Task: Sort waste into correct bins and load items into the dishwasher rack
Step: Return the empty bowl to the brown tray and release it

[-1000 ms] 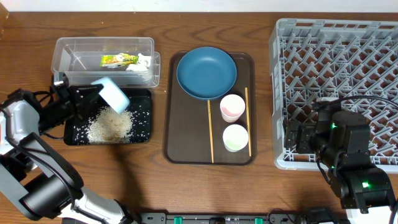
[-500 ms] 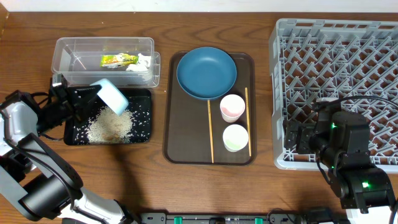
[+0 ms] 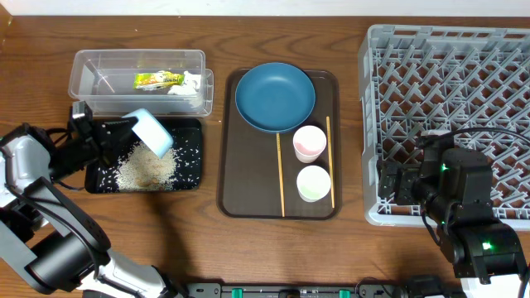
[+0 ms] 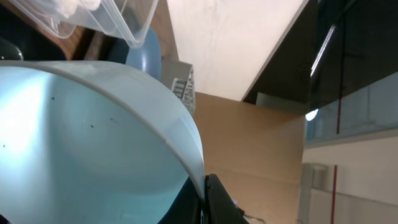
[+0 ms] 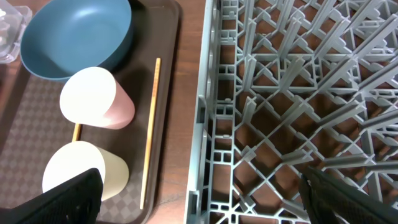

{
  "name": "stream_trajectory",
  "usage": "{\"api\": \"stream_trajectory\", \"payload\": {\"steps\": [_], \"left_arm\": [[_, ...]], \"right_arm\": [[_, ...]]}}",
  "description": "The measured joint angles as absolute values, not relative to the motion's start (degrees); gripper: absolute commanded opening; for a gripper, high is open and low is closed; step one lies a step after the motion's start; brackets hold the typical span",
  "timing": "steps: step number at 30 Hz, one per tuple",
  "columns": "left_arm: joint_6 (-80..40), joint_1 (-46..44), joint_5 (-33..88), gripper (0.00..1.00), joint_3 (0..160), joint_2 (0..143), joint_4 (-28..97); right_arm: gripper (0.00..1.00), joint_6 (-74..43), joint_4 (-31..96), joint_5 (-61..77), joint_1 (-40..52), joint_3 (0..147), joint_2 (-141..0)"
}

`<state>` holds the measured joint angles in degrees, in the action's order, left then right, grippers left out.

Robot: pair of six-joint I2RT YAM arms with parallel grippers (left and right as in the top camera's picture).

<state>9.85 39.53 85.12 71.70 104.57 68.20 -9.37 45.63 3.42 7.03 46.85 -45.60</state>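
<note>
The brown tray's bare near corner (image 3: 252, 174) is to the right of my left gripper in the overhead view, so I should swing there, turn the bowl (image 3: 152, 132) level, lower it and let it go.
My left gripper (image 3: 124, 132) is shut on the rim of the small light blue bowl (image 3: 152, 132), held tipped on its side over the black tray (image 3: 189, 178). White rice scraps (image 3: 146, 165) lie in that tray. The bowl's empty inside fills the left wrist view (image 4: 87, 137), its rim pinched between the fingers (image 4: 217, 202). The clear tub (image 3: 91, 70) holds the yellow-green wrapper (image 3: 157, 79) and the white tissue (image 3: 189, 85). The blue dish (image 3: 275, 97), pink cup (image 3: 309, 143), whitish-green cup (image 3: 314, 183) and chopsticks (image 3: 280, 172) lie on the brown tray. My right gripper (image 5: 202, 199) is open over the grey rack's (image 3: 447, 91) left edge.
The dark brown serving tray (image 3: 240, 190) sits between the bins and the rack. The rack's left wall (image 5: 211, 124) stands close to the tray's right edge. Bare wooden table (image 3: 273, 248) lies in front.
The bowl has barely moved over the black tray, still tipped. The right arm has not moved.
</note>
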Motion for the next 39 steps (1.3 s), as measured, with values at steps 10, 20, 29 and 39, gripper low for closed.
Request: {"api": "stream_trajectory", "payload": {"steps": [10,20,29,39], "left_arm": [[13.78,26.85,75.07,0.06,71.7,93.19,65.14],[9.13,-0.71,48.12,0.06,71.7,88.73,59.81],[3.27,-19.99,24.64,0.06,71.7,90.48,53.78],[-3.53,-26.41,15.7,0.06,71.7,95.59,47.9]], "right_arm": [[0.99,-9.39,45.63,3.42,7.03,46.85,-45.58],[0.99,-8.51,45.63,3.42,7.03,46.85,-45.58],[0.99,-8.1,45.63,3.42,7.03,46.85,-45.58],[0.99,-8.03,45.63,3.4,7.03,46.85,-45.58]]}}
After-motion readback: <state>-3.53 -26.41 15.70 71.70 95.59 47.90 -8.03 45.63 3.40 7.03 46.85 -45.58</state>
